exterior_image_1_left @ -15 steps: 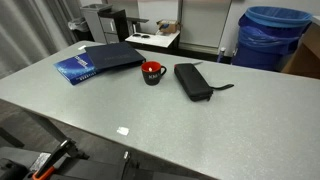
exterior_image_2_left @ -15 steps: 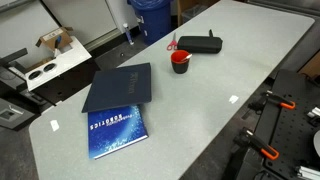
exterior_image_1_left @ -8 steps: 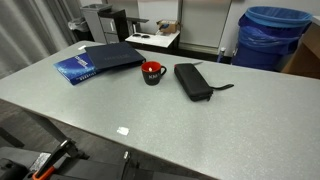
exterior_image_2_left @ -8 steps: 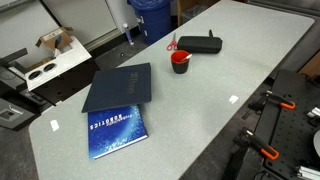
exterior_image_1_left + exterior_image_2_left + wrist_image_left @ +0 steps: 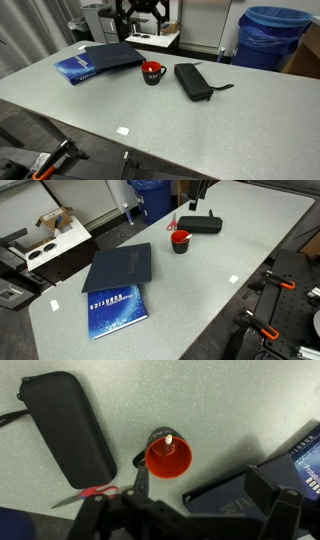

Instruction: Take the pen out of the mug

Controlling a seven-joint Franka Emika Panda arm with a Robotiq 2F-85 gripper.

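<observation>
The robot's open gripper will come down next over the pen's pale top end, which is below it, and close there, as only that end can be seen at the mug's rim.
The small black mug (image 5: 168,457) with a red inside stands upright on the grey table, also in both exterior views (image 5: 151,71) (image 5: 180,241). The pen stands in it; only its pale top end (image 5: 170,437) shows, leaning at the mug's rim. My gripper (image 5: 185,520) is open and empty, high above the mug, with its fingers spread wide. It shows at the top edge of both exterior views (image 5: 141,12) (image 5: 197,192).
A long black zip pouch (image 5: 70,425) (image 5: 192,81) lies beside the mug. Red scissors (image 5: 95,492) lie near both. A dark folder (image 5: 110,56) and a blue book (image 5: 76,68) lie on the mug's other side. A blue bin (image 5: 272,35) stands behind the table.
My gripper has come into view at the top of both exterior views, above the mug. The mug, pen and pouch have not moved.
</observation>
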